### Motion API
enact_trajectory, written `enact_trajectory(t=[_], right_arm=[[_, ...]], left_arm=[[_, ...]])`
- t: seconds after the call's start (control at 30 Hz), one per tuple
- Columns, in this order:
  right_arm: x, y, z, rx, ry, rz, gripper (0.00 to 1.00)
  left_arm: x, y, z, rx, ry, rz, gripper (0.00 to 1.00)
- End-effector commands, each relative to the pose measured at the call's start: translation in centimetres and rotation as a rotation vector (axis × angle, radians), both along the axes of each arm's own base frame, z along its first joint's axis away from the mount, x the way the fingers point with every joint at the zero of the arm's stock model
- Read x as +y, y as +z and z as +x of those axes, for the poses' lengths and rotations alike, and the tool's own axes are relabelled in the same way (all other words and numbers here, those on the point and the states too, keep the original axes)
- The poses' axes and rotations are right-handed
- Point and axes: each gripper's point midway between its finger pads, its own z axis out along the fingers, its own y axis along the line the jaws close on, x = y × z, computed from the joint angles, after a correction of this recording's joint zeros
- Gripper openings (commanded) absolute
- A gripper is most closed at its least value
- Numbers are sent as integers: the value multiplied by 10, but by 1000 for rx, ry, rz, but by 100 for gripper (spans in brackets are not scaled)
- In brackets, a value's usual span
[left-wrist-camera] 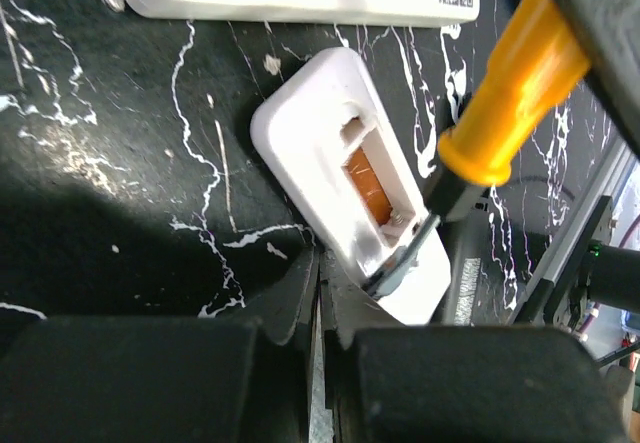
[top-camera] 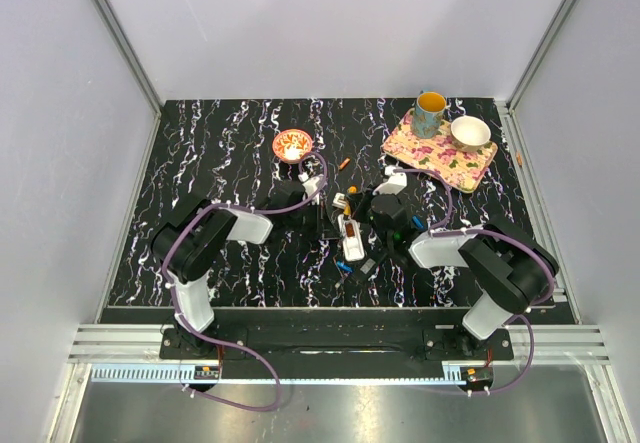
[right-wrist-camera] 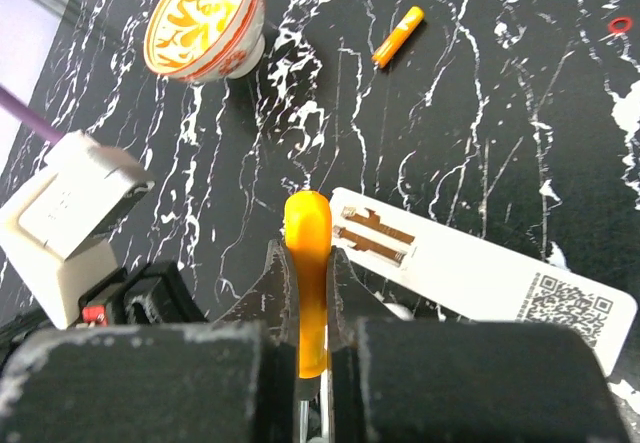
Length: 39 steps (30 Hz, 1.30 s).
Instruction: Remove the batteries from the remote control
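Observation:
I will next raise my right gripper, move it to the left in the top view and lower it to the table beside the remotes, because the screwdriver's tip is above the open remote.
A white remote control lies open on the black marbled table, with no battery in its brown-floored compartment. My left gripper is shut, its fingertips against the remote's near edge with nothing between them. My right gripper is shut on the orange handle of a screwdriver. The screwdriver's dark tip reaches past the compartment to the remote's near end. A second white remote with a QR label lies beside it, its slots empty. A loose battery lies farther back. Both grippers meet over the remotes.
An orange patterned bowl stands behind the grippers. At the back right a floral tray carries a mug and a white bowl. Small blue and black bits lie near the front.

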Motion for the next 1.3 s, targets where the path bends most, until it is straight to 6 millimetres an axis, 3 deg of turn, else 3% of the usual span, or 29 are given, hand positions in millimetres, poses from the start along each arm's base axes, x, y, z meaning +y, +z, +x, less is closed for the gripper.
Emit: enact_trajectory(t=[0.0,0.27,0.37,0.43,0.5,0.53,0.63,0.73,0.8,0.87,0.9,0.97,1.03,1.07,1.1,1.13,1.17,1.23,1.27], right_arm=[[16,22,1,-35,50,32,0],[14,14,3,-39,41,1,0],[12,24,4,-64,36,5,0],[10,31,5,-80,28,7,0],[8,44,4,-108,25,19,0],[7,48,4,-118,25,18,0],[3,63,1,-146,20,28,0],[-2,73,-4,-162,17,34,0],[-7,76,-6,-163,11,22,0],[-9,74,-8,-150,14,-3,0],[-7,76,-8,-148,24,-5,0],[-2,69,-8,-126,49,-33,0],[13,75,-8,-133,119,-39,0],[19,64,-7,-104,146,-60,0],[31,70,-6,-104,193,-51,0],[37,68,-5,-88,214,-55,0],[47,51,-8,-36,269,-75,0],[63,53,-4,-19,319,-62,0],[69,33,-7,40,346,-89,0]], left_arm=[[21,-32,7,15,50,132,6],[26,-29,12,-12,59,146,10],[30,-16,16,-65,69,145,25],[33,-8,15,-107,69,132,42],[31,15,17,-165,60,85,53],[30,24,17,-189,55,61,64],[25,66,18,-280,34,-57,78],[28,106,11,-354,28,-196,87],[39,126,1,-371,38,-287,99],[48,163,-6,-474,16,-404,99],[53,165,-14,-464,19,-435,99],[62,190,-20,-545,15,-484,99],[69,196,-26,-572,20,-456,99],[73,195,-23,-579,45,-421,99],[78,194,-20,-626,50,-365,99],[82,184,-19,-581,66,-299,99],[91,194,-17,-631,104,-263,99],[107,192,-20,-666,129,-149,99],[119,192,-14,-681,193,-88,99]])
